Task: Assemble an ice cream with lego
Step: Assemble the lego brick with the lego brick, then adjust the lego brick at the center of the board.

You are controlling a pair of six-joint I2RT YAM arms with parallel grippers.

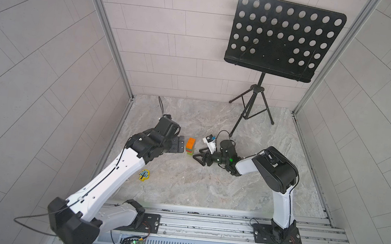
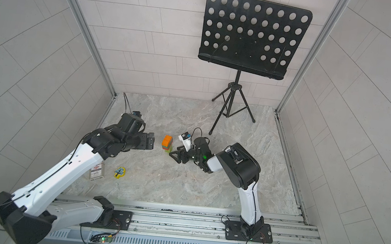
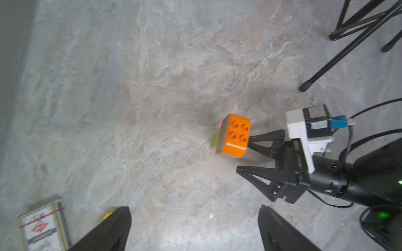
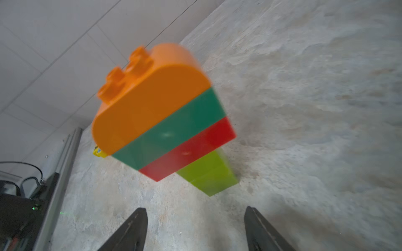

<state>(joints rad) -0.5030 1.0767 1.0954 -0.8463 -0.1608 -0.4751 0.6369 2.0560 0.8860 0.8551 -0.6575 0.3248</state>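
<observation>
Next I need to turn my right gripper square and advance it around the lime stem (image 1: 190,153) (image 4: 211,172) to close, as that stem stands beyond my spread fingers and slanted to them.
The ice cream (image 1: 190,146) (image 2: 167,143) stands on the marble tabletop as one stack of lego. It has a lime-green stem (image 4: 208,173), then red, dark green and a rounded orange top (image 3: 236,135). Nothing holds it. My left gripper (image 1: 181,144) (image 2: 150,141) is open just left of the stack, its fingers spread wide with bare table between them (image 3: 194,215). My right gripper (image 1: 197,153) (image 2: 174,150) is open just right of the stack near its base. Its fingers point at the lime stem but stay short of it (image 4: 195,209).
A flat yellow piece with a tree picture (image 1: 144,174) lies at the front left, beside a small card box (image 2: 97,170). A black music stand (image 1: 282,37) on a tripod stands at the back right. Tiled walls close in both sides; a metal rail (image 1: 203,221) runs along the front.
</observation>
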